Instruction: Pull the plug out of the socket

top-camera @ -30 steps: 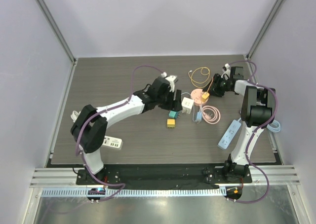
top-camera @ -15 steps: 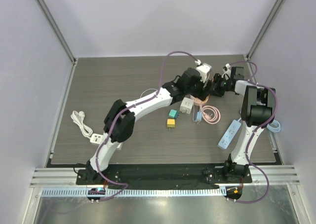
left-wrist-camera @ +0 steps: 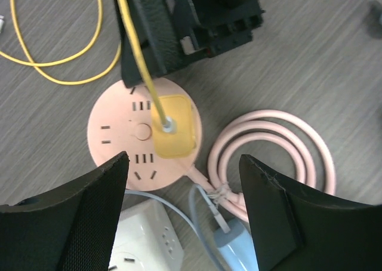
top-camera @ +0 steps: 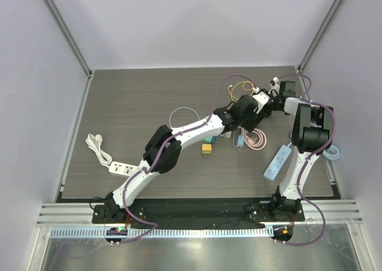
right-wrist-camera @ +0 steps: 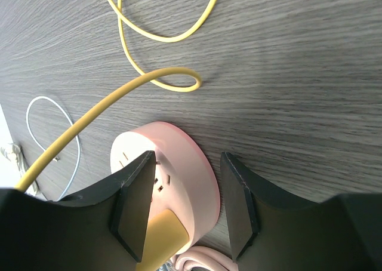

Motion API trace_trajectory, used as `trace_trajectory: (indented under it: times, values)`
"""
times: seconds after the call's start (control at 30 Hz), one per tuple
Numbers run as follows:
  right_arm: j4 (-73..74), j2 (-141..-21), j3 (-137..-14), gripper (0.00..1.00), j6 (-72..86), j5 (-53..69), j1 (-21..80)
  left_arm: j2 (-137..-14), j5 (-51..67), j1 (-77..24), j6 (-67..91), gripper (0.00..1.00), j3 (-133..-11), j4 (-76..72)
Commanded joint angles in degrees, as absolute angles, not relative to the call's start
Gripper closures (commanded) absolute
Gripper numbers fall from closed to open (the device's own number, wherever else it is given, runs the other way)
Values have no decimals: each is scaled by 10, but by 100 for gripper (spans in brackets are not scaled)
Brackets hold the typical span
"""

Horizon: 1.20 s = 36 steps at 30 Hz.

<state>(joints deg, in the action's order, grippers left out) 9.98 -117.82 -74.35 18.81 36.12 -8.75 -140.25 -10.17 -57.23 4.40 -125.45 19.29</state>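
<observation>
My left gripper comes down toward the socket next until its open fingers straddle the yellow plug, then closes, since the plug still sits just beyond their gap.
A round pink socket lies flat on the table with a yellow plug seated in its top. The plug's yellow cable runs up and away. My left gripper hovers above the socket, wide open and empty, with the plug just beyond the gap. In the top view the left arm hides the socket. My right gripper is open and straddles the socket's rim, one finger over the top and the other finger beside the rim with a small gap.
The socket's pink coiled cable, a white cube adapter and a light blue plug lie close by. Also here are a yellow cable loop, small green and yellow adapters, a blue-white strip and a white power strip.
My left arm has swung right from the middle of the table to above the pink socket. The right arm has not moved.
</observation>
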Motion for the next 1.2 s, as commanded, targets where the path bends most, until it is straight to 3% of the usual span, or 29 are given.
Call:
trace_trajectory:
  times: [0.0, 0.13, 0.57, 0.8, 1.17]
  values:
    - [128, -1214, -723, 46, 175, 318, -86, -1413, -127, -568, 26, 25, -1281, 185]
    - [128, -1214, -723, 46, 176, 316, -86, -1432, -131, -568, 22, 27, -1299, 178]
    - [121, -1215, -720, 46, 190, 327, -89, -1477, -118, -562, 43, 58, -1346, 154]
    - [94, -1210, -701, 44, 214, 353, -105, -1490, -87, -538, 94, 100, -1364, 153]
    - [24, -1209, -666, 40, 274, 426, -132, -1436, -102, -533, 59, 100, -1308, 72]
